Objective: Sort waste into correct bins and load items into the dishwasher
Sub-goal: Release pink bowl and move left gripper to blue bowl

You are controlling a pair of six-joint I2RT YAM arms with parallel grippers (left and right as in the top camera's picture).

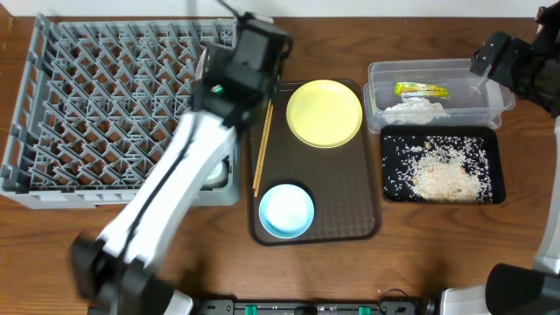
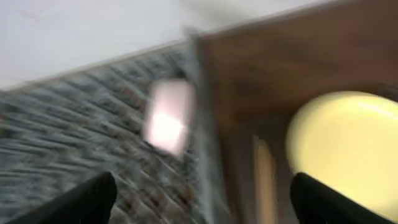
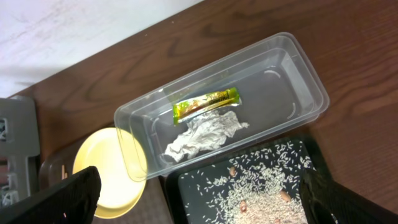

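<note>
The light blue bowl is still on the tray. Next, my left gripper will move down and back to it and lower the open fingers onto its rack-side rim (image 1: 262,218).
The grey dish rack (image 1: 105,105) fills the left of the table. My left gripper (image 1: 259,35) is open and empty above the rack's far right corner. Its wrist view is blurred and shows the fingers wide apart (image 2: 205,205), the rack wall (image 2: 205,124), a whitish object (image 2: 168,118) in the rack and the yellow plate (image 2: 348,143). The yellow plate (image 1: 324,112), the light blue bowl (image 1: 286,210) and the chopsticks (image 1: 262,144) lie on the brown tray. My right gripper (image 1: 490,54) (image 3: 202,199) is open and empty above the clear tub (image 1: 477,103).
The clear tub (image 3: 292,81) holds the yellow-green wrapper (image 3: 205,104) and the crumpled paper (image 3: 205,135). The black tray (image 1: 394,166) holds rice scraps (image 1: 442,171). A whitish dish (image 1: 216,172) shows in the rack's front right corner, half hidden under my left arm.
</note>
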